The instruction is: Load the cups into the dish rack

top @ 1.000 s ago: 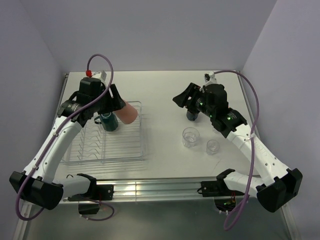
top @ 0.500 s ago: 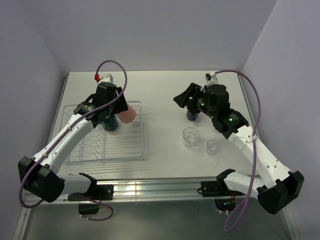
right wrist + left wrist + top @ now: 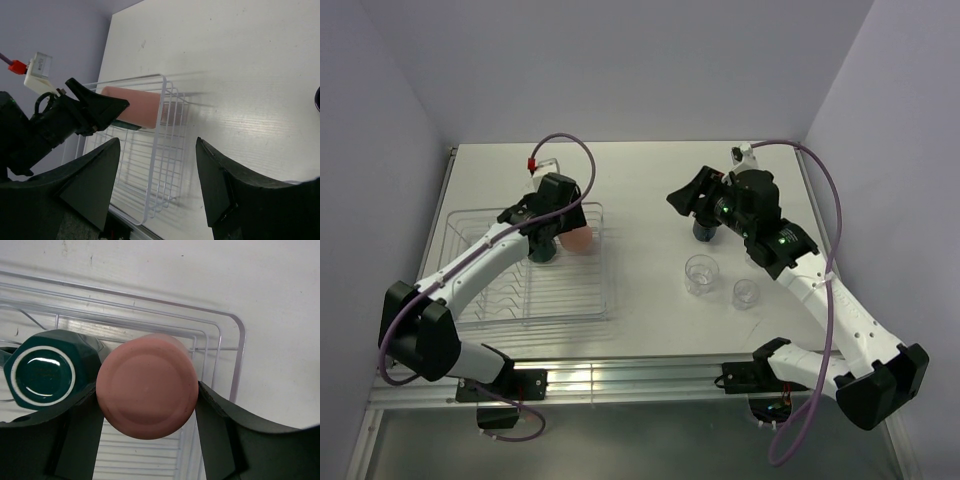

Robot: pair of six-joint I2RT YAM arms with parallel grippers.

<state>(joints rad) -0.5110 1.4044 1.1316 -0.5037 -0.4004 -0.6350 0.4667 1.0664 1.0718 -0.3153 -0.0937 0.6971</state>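
Note:
My left gripper should go down into the rack's back corner, away from the dark teal mug, and let go of the tumbler there, because that mug fills the spot next to it.
My left gripper (image 3: 566,222) (image 3: 147,390) is shut on the salmon-pink tumbler (image 3: 581,238) (image 3: 147,385), one finger on each side. The tumbler's flat base faces the wrist camera, and it hangs over the back right corner of the dish rack (image 3: 607,296) (image 3: 239,356) (image 3: 156,165). Just left of it, a dark teal mug (image 3: 542,249) (image 3: 44,371) stands upside down in the rack. My right gripper (image 3: 688,196) (image 3: 158,145) is open and empty above the table. A navy mug (image 3: 704,233) sits beneath that wrist. Two clear glasses (image 3: 701,273) (image 3: 745,293) stand close by.
The rack fills the table's left half, its front rows holding nothing. Purple walls close in the back and both sides. A metal rail (image 3: 620,378) with both arm bases runs along the near edge. The left arm's cable (image 3: 582,160) loops above the rack.
The left gripper has swung right and forward with the tumbler, turning it from sticking out sideways to pointing down toward the rack's back right corner. The right arm has not moved.

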